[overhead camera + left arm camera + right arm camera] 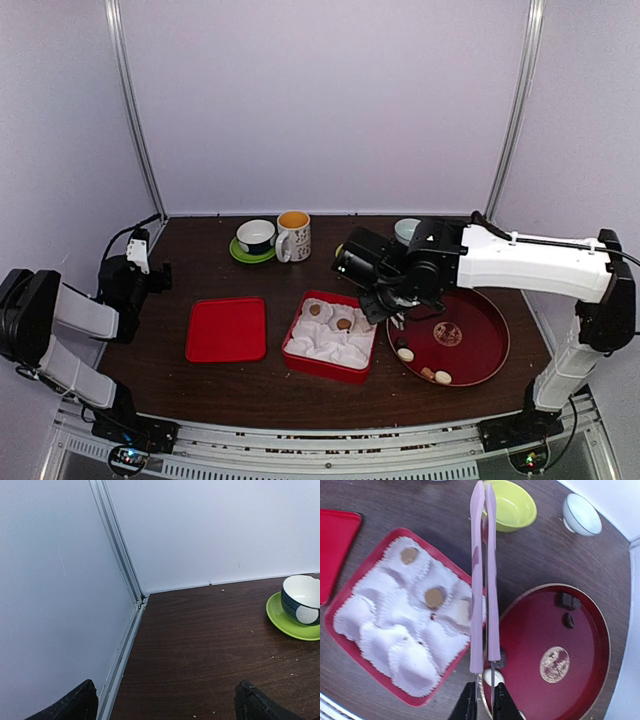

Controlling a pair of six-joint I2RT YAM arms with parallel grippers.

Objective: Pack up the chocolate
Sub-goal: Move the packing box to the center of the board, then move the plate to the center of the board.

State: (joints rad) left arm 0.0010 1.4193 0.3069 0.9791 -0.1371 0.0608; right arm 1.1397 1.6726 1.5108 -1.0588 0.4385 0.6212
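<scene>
Loose chocolates lie there, so I should next move my right gripper down and back over the round tray (449, 335) and spread the tongs open.
My right gripper (484, 706) is shut on the metal end of pink-handled tongs (484, 575), whose two arms lie almost together. In the top view it (385, 300) hovers between the red box and the round tray. The red box (340, 630) holds white paper cups; three chocolates sit in them: tan (409, 555), caramel (434, 597) and pale (463, 611). The dark red round tray (585, 645) holds loose chocolates: a dark square (567, 600), a dark oval (568, 620) and a cream-white one (495, 677). My left gripper (165, 707) is open and empty at the far left.
A red lid (227, 329) lies left of the box. At the back stand a green saucer (240, 252) with a bowl (256, 236), a mug (293, 235) and a small white bowl (407, 230). The left wall rail (120, 555) is close to my left gripper.
</scene>
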